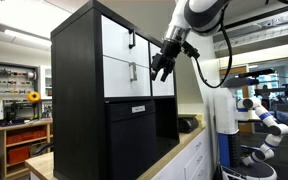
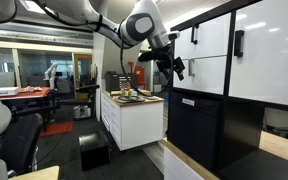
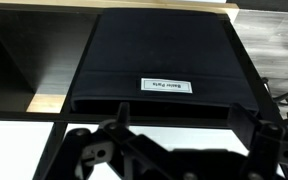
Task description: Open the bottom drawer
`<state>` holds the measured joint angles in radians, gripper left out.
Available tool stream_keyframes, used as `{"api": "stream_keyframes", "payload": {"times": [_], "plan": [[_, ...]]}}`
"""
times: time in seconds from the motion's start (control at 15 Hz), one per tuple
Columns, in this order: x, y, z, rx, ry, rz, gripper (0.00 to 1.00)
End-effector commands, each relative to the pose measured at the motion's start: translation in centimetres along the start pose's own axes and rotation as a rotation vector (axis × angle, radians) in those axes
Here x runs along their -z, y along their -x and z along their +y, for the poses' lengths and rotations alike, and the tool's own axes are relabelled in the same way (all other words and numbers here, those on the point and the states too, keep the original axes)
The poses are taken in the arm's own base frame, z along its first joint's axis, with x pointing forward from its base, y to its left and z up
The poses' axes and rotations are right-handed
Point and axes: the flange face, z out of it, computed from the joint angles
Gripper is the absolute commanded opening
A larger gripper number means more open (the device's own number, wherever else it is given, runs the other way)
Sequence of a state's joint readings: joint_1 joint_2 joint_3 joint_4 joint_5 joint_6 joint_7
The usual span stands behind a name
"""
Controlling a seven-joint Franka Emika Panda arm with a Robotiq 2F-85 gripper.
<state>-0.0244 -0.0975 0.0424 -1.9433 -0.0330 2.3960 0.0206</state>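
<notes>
The robot's gripper is open and the grey handle (image 1: 133, 72) is outward of it across a gap, so the gripper needs to move outward to the white front, with its fingers on both sides of that handle.
The bottom drawer (image 1: 121, 76) is a white front with a short grey vertical handle (image 1: 133, 72), set in the black cabinet (image 1: 76, 90) below a similar white front with a black handle (image 1: 131, 40). My gripper (image 1: 160, 68) is open and empty. It hangs just in front of the cabinet at the drawer's height, to the right of the grey handle and apart from it. In an exterior view the gripper (image 2: 174, 66) is next to the white fronts (image 2: 202, 76). In the wrist view the open fingers (image 3: 180, 116) frame a white front (image 3: 24, 150).
A black panel with a small white label (image 3: 167, 86) sits under the white fronts, also seen in an exterior view (image 1: 137, 108). A white counter with objects (image 2: 132, 97) stands behind the arm. Another robot (image 1: 264, 115) stands at the far side.
</notes>
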Motion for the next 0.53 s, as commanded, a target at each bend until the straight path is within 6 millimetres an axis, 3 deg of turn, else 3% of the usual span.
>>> {"api": "stream_keyframes", "payload": {"times": [0.0, 0.47], "plan": [[0.0, -0.8, 0.0, -0.007, 0.014, 0.040, 1.00], [0.1, -2.3, -0.1, 0.012, 0.027, 0.114, 1.00]]}}
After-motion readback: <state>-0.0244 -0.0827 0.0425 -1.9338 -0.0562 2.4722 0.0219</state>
